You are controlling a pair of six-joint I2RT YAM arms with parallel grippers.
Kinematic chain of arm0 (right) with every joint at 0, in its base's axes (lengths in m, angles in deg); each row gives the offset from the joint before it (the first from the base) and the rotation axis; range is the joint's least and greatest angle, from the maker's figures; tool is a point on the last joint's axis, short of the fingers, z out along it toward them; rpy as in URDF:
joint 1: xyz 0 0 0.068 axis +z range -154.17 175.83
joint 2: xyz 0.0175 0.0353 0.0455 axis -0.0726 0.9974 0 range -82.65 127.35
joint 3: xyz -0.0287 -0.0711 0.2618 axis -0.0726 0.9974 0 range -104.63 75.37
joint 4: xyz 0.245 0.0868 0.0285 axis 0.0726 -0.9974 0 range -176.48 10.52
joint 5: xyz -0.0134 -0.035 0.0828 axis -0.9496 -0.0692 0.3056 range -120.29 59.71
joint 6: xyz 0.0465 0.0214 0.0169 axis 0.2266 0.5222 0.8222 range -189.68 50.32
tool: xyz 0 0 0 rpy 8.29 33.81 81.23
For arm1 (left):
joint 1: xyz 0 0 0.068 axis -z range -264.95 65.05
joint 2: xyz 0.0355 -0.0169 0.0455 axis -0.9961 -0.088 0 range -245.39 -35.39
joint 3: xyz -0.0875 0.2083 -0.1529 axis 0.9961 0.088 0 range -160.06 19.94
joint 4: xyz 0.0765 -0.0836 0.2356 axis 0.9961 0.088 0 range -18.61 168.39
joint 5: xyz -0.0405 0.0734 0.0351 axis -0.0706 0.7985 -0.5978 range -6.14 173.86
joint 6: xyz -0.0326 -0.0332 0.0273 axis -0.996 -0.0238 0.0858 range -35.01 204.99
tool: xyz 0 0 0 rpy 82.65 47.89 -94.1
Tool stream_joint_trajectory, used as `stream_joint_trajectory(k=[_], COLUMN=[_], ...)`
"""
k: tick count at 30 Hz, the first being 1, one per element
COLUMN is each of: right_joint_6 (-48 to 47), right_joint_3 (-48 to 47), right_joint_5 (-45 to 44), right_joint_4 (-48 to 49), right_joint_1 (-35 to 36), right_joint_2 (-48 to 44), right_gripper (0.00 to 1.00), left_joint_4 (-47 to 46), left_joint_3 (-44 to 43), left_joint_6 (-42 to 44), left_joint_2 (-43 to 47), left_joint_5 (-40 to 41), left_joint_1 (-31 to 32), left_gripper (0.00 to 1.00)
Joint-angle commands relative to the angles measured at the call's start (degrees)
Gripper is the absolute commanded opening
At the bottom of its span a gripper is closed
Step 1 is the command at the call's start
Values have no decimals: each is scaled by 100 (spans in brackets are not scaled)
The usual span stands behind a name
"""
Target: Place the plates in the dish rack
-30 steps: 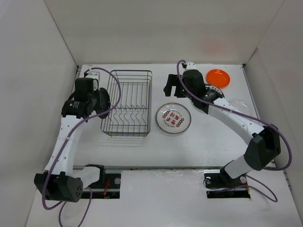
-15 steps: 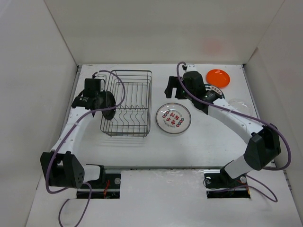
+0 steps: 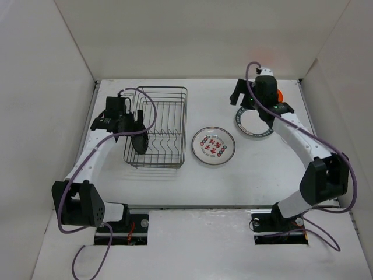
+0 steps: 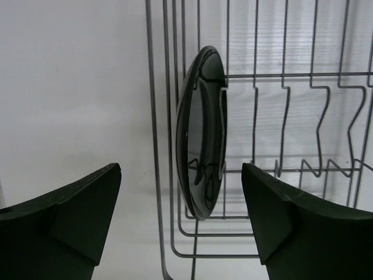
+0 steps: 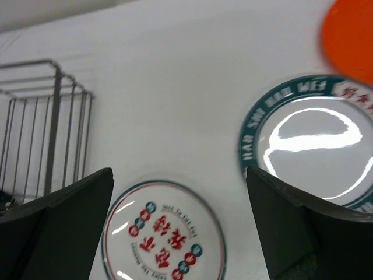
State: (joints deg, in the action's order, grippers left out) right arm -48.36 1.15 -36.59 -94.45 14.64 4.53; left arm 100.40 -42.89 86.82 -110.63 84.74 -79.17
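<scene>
The right gripper swings to its right in the top view next, turning, and lowers over the orange plate's wall-side rim, since that rim lies below it there.
A small black plate point(image 4: 201, 134) stands on edge at the left end of the dish rack point(image 4: 315, 87), between its wires. My left gripper point(image 4: 181, 175) is open, one finger on each side of this plate and clear of it. From above, the black plate point(image 3: 140, 143) shows just below the left gripper point(image 3: 135, 129), inside the rack point(image 3: 166, 125). My right gripper point(image 5: 179, 175) is open and empty, hovering over the table. Below it lie the silver-rimmed plate with red marks point(image 5: 163, 233) and the green-rimmed plate point(image 5: 309, 140). The orange plate point(image 5: 349, 35) lies beyond.
The red-marked plate point(image 3: 213, 146) lies flat right of the rack. The green-rimmed plate point(image 3: 254, 123) lies under my right gripper point(image 3: 245, 102). Only a sliver of the orange plate point(image 3: 280, 95) shows behind the right wrist. White walls enclose the table on three sides.
My left gripper has opened and let go of the black plate, which now stands in the rack. My right arm has swung right and back, uncovering the green-rimmed plate.
</scene>
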Motion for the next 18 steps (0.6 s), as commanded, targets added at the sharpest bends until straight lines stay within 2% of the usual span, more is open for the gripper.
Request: stream_joint_trajectory(k=[1,3,4,10,14,18], right_joint_6=[-155,-207,-155,-155,-76,451], right_joint_3=[-392,-445,-445,-1226,-1771,-1956], right_joint_5=[252,480,812,1491,2210,1941], right_joint_4=[335,555,651,872,714,644], right_joint_1=[-831,-1333,-1823,-2706,-3119,-3356], right_joint_2=[106,299,387,1608,2504,3015], right_gripper=[100,100,100,100,92,92], left_joint_4=[174,297,298,719,842,895], left_joint_3=[-334,-615,-712,-1538,-1750,-1864], left_joint_6=[89,90,90,257,476,591], left_joint_2=[290,465,536,695,695,695], left_joint_5=[-492,-624,-625,-906,-958,-1064], left_joint_1=[-16,-16,-16,-16,-16,-16], left_gripper=[83,93,100,100,100,100])
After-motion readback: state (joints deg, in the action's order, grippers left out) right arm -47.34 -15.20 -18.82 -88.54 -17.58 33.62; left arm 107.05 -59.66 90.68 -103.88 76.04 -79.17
